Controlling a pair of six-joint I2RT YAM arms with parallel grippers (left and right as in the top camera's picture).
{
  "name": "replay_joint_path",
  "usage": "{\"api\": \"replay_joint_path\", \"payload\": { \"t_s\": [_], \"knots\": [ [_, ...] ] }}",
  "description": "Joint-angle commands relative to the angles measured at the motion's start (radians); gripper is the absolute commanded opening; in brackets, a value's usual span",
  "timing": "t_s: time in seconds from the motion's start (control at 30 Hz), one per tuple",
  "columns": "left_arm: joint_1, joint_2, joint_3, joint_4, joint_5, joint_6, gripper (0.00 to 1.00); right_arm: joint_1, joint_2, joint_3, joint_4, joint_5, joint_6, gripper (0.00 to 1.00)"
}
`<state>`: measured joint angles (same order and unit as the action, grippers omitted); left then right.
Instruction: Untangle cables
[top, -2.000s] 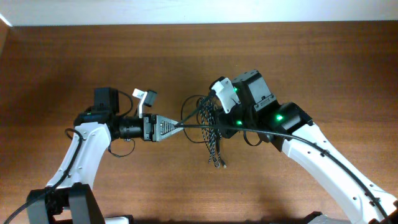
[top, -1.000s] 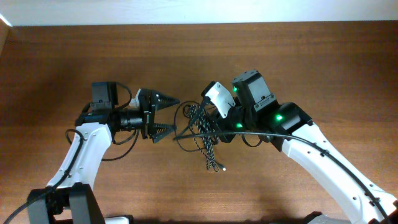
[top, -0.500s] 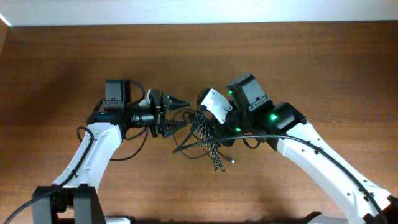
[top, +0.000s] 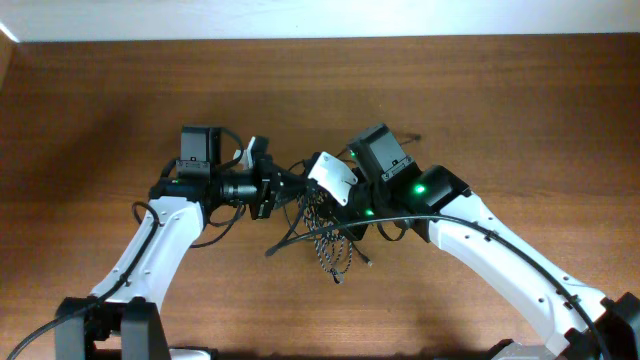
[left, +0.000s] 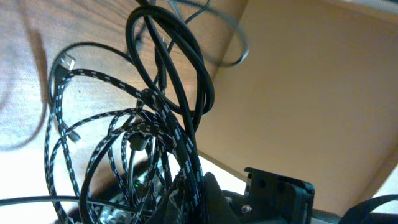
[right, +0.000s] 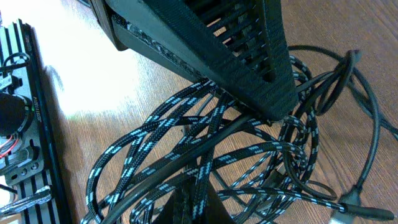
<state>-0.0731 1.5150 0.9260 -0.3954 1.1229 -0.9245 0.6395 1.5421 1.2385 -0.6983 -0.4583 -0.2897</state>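
The robot should next move its right gripper to the right in the overhead view and let go of the braided cord, while its left gripper holds the tangle close by.
The cables (top: 328, 238) form one tangle above the wooden table between the two arms. A black-and-white speckled braided cord (left: 93, 155) loops through thin plain black cords (left: 180, 62). My left gripper (top: 300, 186) reaches in from the left. In the left wrist view the left gripper (left: 196, 198) is shut on the cables, with braided strands pinched between its fingers. My right gripper (top: 322, 205) meets the tangle from the right. In the right wrist view the right gripper (right: 202, 200) is shut on a braided cord (right: 186, 124). The left gripper's ribbed fingers (right: 236, 50) lie just above it.
A small plug end (right: 351, 199) hangs above the wood at the tangle's edge, and another plug (left: 68, 62) ends a braided loop. Thick black wires (top: 215, 228) hang from the left arm. The table (top: 500, 110) runs up to a white strip at the back.
The left arm moved right into the tangle and its open jaws closed on the cords. The right arm shifted left with the bundle, still shut.
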Motion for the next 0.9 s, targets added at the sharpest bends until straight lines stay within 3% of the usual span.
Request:
{"api": "replay_joint_path", "payload": {
  "t_s": [0.0,0.17,0.23,0.37,0.47,0.6,0.63,0.67,0.87],
  "knots": [
    [-0.001,0.001,0.004,0.002,-0.145,0.148,0.0,0.001,-0.01,0.005,-0.017,0.027,0.004,0.04],
    [0.081,0.001,0.004,-0.093,-0.23,0.368,0.0,-0.146,-0.146,0.048,-0.096,0.051,0.064,0.04],
    [0.126,0.001,0.004,-0.182,-0.336,0.381,0.0,-0.265,-0.23,0.048,-0.126,0.051,0.116,0.04],
    [0.146,0.001,0.004,-0.28,-0.524,0.381,0.0,-0.354,-0.273,0.048,-0.206,0.055,0.115,0.04],
    [0.146,0.001,0.004,-0.296,-0.568,0.469,0.0,-0.36,-0.273,0.048,-0.224,0.198,0.116,0.04],
    [0.146,0.001,0.004,-0.329,-0.793,0.47,0.02,-0.36,-0.273,0.048,-0.26,0.48,0.245,0.04],
    [0.146,0.001,0.004,-0.355,-0.866,0.47,0.04,-0.36,-0.273,0.048,-0.256,0.482,0.271,0.06],
    [0.146,0.001,0.004,-0.376,-0.922,0.47,0.05,-0.36,-0.273,0.048,-0.256,0.481,0.31,0.16],
    [0.146,0.001,0.004,-0.404,-0.999,0.47,0.07,-0.36,-0.273,0.048,-0.256,0.509,0.377,0.19]
  ]
}}
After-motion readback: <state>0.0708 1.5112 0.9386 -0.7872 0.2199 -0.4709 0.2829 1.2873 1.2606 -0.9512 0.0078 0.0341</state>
